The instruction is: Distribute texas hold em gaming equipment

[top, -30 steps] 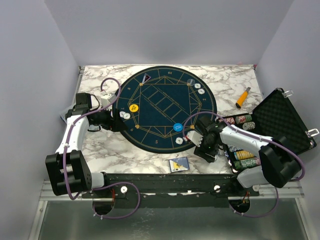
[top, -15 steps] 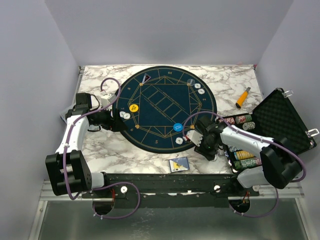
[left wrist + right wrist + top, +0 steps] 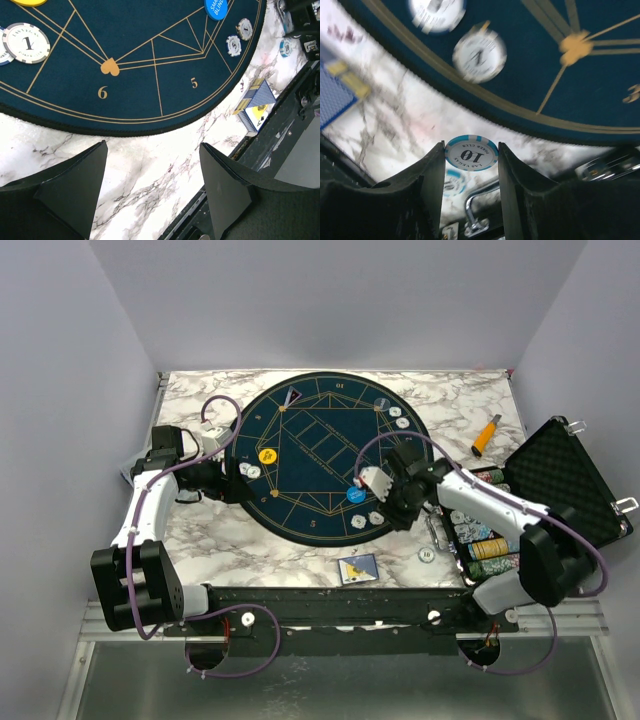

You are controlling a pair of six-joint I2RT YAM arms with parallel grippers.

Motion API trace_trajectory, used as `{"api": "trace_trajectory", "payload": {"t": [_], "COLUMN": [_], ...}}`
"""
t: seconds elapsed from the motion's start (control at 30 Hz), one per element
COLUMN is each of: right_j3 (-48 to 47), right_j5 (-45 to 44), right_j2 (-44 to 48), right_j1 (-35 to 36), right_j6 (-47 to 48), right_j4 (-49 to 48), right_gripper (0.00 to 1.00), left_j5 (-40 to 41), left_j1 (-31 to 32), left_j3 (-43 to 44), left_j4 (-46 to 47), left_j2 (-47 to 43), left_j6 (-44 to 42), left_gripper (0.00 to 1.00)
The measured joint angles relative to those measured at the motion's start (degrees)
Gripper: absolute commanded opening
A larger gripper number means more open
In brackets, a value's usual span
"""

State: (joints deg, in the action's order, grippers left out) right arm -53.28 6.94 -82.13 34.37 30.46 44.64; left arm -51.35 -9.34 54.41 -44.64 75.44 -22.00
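Note:
My right gripper moves outward over the bare spot beyond the gray disc by the far chips next and goes down to release, since bare mat shows there.
Over the marble just off the near right rim of the round blue mat (image 3: pixel 325 455), my right gripper (image 3: pixel 397 516) is shut on a white-and-blue "10" poker chip (image 3: pixel 471 152), held by its edges. Two chips (image 3: pixel 376 518) lie on the mat beside the blue button disc (image 3: pixel 355 494). One more chip (image 3: pixel 426 555) rests on the marble below. The yellow button disc (image 3: pixel 267 455) and a "1" chip (image 3: pixel 26 42) lie at the mat's left. My left gripper (image 3: pixel 152 150) stands open over bare marble by the left rim. A deck of playing cards (image 3: pixel 358 568) lies near the front edge.
The open black case (image 3: pixel 560 480) with rows of chips stands at the right, its metal handle (image 3: pixel 475 210) just under my right gripper. An orange-handled tool (image 3: pixel 486 434) lies at the back right. Three more chips (image 3: pixel 400 417) sit at the mat's far right.
My right gripper has shut on the "10" chip and moved up and left from the case toward the mat. A chip on the marble now shows. The left arm is still.

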Motion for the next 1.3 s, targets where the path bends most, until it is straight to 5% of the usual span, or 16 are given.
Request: {"api": "trace_trajectory", "payload": {"t": [0.47, 0.83, 1.3], "right_j3": [-38.1, -61.2, -72.9], "right_j5": [5.4, 5.2, 4.9], "right_j2": [-30.1, -48.7, -61.0], "right_j1": [-17.3, -19.2, -19.5], "right_j6": [-2.5, -8.4, -11.3], "right_j4": [-8.2, -15.6, -22.4], "right_gripper": [0.27, 0.27, 0.27], "left_j5": [0.0, 0.0, 0.0], "left_j1": [0.0, 0.0, 0.0], "left_j3": [0.0, 0.0, 0.0], "left_j4": [0.0, 0.0, 0.0], "left_j2": [0.0, 0.3, 2.1], "left_j6": [0.0, 0.0, -0.1], "left_gripper": [0.77, 0.77, 0.77]}}
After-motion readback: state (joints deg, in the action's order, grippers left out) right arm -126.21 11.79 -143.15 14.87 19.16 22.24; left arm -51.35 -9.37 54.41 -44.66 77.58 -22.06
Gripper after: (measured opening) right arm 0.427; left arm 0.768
